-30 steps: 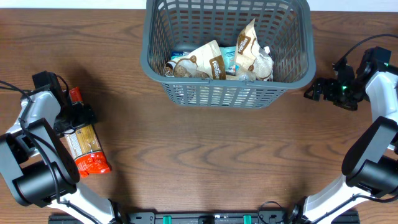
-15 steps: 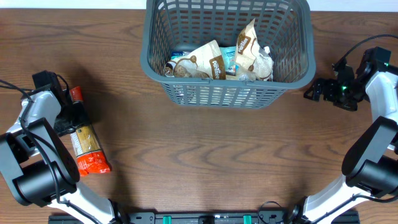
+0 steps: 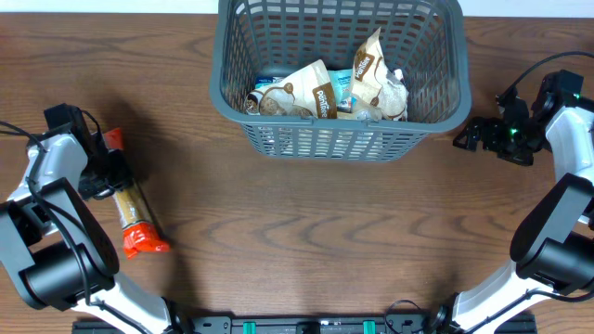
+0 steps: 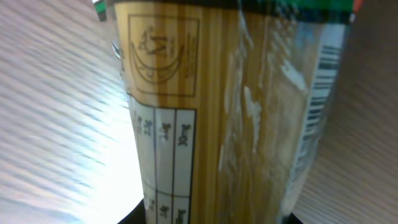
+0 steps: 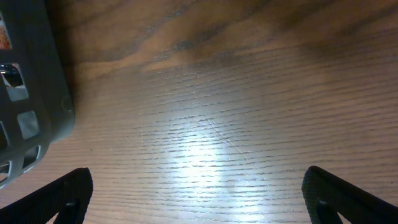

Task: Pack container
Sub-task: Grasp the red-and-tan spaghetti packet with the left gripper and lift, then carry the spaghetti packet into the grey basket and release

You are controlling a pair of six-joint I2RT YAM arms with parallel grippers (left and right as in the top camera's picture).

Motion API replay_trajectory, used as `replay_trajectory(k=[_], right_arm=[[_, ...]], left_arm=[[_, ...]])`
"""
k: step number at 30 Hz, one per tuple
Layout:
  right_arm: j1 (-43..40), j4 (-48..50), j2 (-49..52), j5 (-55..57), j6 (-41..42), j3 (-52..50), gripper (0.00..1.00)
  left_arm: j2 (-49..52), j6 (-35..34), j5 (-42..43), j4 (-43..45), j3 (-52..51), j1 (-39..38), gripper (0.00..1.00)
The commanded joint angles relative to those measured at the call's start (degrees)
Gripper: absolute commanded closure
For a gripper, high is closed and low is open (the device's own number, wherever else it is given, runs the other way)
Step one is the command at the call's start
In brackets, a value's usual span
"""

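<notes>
The robot's left hand has to lift outward over the basket's rim, turn the packet crosswise and lower it onto the snacks, because the basket is widest that way.
The container (image 3: 339, 130), a dark grey slotted basket, stands at the back centre with several snack packets (image 3: 320, 93) inside. A long spaghetti packet (image 3: 137, 221) with red ends lies at the left, turned on its edge. My left gripper (image 3: 108, 176) is shut on its upper part. The left wrist view is filled by the packet (image 4: 236, 112), with the gripper (image 4: 214, 219) showing only dark finger tips on either side of it. My right gripper (image 3: 473, 135) hovers open just right of the basket, with bare wood between its fingers (image 5: 68, 196) and the basket corner (image 5: 31, 74) at the left.
Wooden table (image 3: 306, 241) stretches between the two arms in front of the basket. The right arm's cables run along the far right edge.
My left gripper has closed onto the spaghetti packet, which has rolled from flat onto its edge and swung slightly. The right arm has not moved.
</notes>
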Motion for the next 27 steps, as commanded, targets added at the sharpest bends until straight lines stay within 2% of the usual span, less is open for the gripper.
replay_trajectory(k=[1, 2, 4, 10, 14, 21, 24, 27], right_arm=[[0.5, -0.1, -0.3, 0.0, -0.6, -0.2, 0.01], [0.5, -0.1, -0.3, 0.0, -0.6, -0.2, 0.01], [0.5, 0.0, -0.3, 0.0, -0.6, -0.2, 0.01], [0.5, 0.2, -0.3, 0.0, -0.6, -0.2, 0.01], [0.5, 0.2, -0.3, 0.0, -0.6, -0.2, 0.01], [0.5, 0.3, -0.3, 0.0, -0.6, -0.2, 0.01], [0.5, 0.4, -0.3, 0.0, -0.6, -0.2, 0.01], [0.5, 0.4, -0.3, 0.0, -0.6, -0.2, 0.01]], left_arm=[[-6.2, -1.1, 5.4, -1.0, 1.6, -1.7, 0.87], [-8.1, -0.6, 5.6, -1.7, 2.7, -2.5, 0.87], [-11.9, 1.1, 5.8, -3.7, 5.9, -4.2, 0.94], [-18.9, 3.4, 4.2, -10.1, 21.5, -10.4, 0.94], [-19.0, 3.5, 2.0, -13.3, 34.9, -14.9, 0.94], [-16.2, 5.7, 2.0, -10.8, 51.9, -23.3, 0.94], [-13.8, 10.0, 2.0, -7.1, 56.5, -28.5, 0.94], [-11.0, 19.1, 2.0, -3.5, 59.8, -34.1, 0.94]])
